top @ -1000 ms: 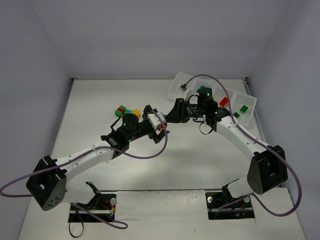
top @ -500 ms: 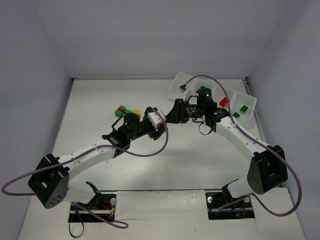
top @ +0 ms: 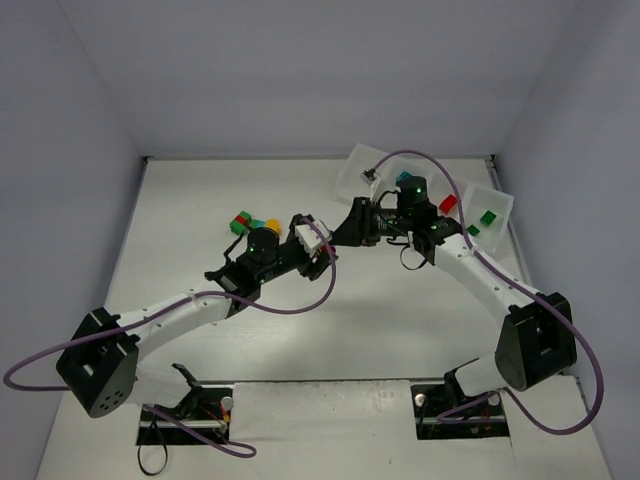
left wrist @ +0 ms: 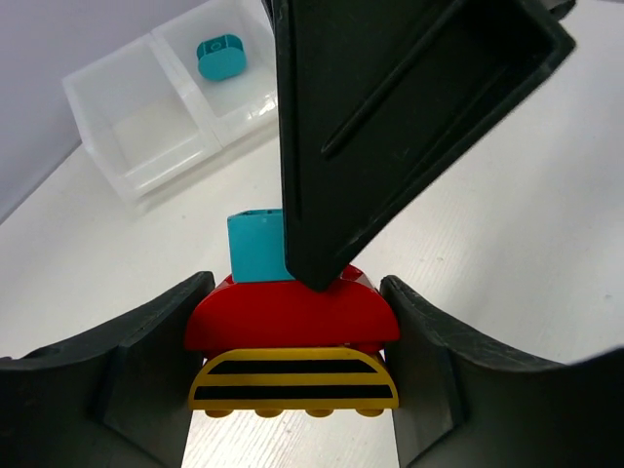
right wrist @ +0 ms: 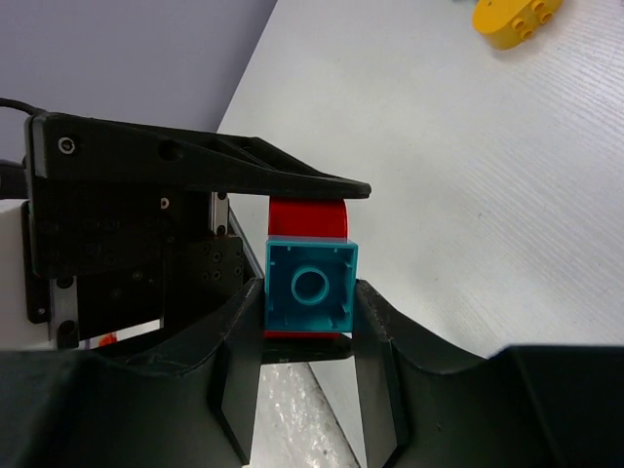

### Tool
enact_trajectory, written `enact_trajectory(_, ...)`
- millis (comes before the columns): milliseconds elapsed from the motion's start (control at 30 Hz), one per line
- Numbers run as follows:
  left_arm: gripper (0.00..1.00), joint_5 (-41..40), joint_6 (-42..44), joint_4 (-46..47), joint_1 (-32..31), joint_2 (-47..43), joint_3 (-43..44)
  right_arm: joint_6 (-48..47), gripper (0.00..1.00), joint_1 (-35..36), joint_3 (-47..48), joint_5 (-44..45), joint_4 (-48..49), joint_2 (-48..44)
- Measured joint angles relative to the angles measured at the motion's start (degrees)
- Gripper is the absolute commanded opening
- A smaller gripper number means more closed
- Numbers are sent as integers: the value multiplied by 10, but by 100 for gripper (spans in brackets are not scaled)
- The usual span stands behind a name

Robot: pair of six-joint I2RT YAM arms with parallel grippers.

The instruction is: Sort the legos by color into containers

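My right gripper will next move outward over the teal lego's compartment (top: 411,169) to release, as it is outward and to the gripper's right in the top view.
A stack of three legos hangs between my two grippers above the table's middle. My left gripper (left wrist: 292,343) is shut on the red rounded brick (left wrist: 292,314), which has a yellow black-striped piece (left wrist: 292,380) on its near side. My right gripper (right wrist: 310,304) is shut on the teal brick (right wrist: 310,285) at the stack's other end, which also shows in the left wrist view (left wrist: 255,247). In the top view the grippers meet near the middle of the table. The tray (top: 362,168) lies at the back right, holding a red lego (top: 447,204) and green legos (top: 487,216). A teal lego (left wrist: 219,57) sits in one compartment.
Loose legos lie on the table left of the grippers: a green and red one (top: 240,222) and a yellow one (top: 272,226), which also shows in the right wrist view (right wrist: 517,21). The enclosure walls stand close at left, right and back.
My left gripper has barely moved, staying close to the right gripper. Both keep their hold on the stack.
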Motion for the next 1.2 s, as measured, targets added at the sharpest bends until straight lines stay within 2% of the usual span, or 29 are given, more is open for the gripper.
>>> enact_trajectory(133,16,-1,-5,9,-4,-8,-18,-6,0,-48,-4,-18,1,-2)
enact_trajectory(267,16,-3,-11,0,-3,-14,-38,-13,0,-123,-4,4,0,-2)
enact_trajectory(367,16,-6,-13,-1,-3,-16,-40,-23,1,-142,-1,38,-4,1)
enact_trajectory(467,16,-6,-13,-4,-3,-18,-41,-38,3,-142,29,96,-19,26)
enact_trajectory(600,17,-6,-13,-8,-3,-28,-41,-51,3,-141,95,231,-28,96)
enact_trajectory(700,17,-6,-13,-9,-3,-40,-42,-53,6,-145,139,322,-36,156)
enact_trajectory(800,17,-6,-13,-12,-3,-53,-45,-56,15,-151,199,393,-45,232)
enact_trajectory(900,17,-2,-13,-15,-3,-64,-47,-59,38,-154,249,429,-55,292)
enact_trajectory(967,17,2,-13,-17,-3,-70,-48,-63,48,-156,274,442,-65,322)
enact_trajectory(1000,17,4,-13,-19,-3,-72,-48,-65,57,-157,287,447,-67,334)
enact_trajectory(1100,17,8,-12,-24,-3,-75,-51,-72,71,-158,311,450,-79,355)
enact_trajectory(1200,17,15,-9,-31,-3,-75,-52,-82,73,-159,318,446,-85,356)
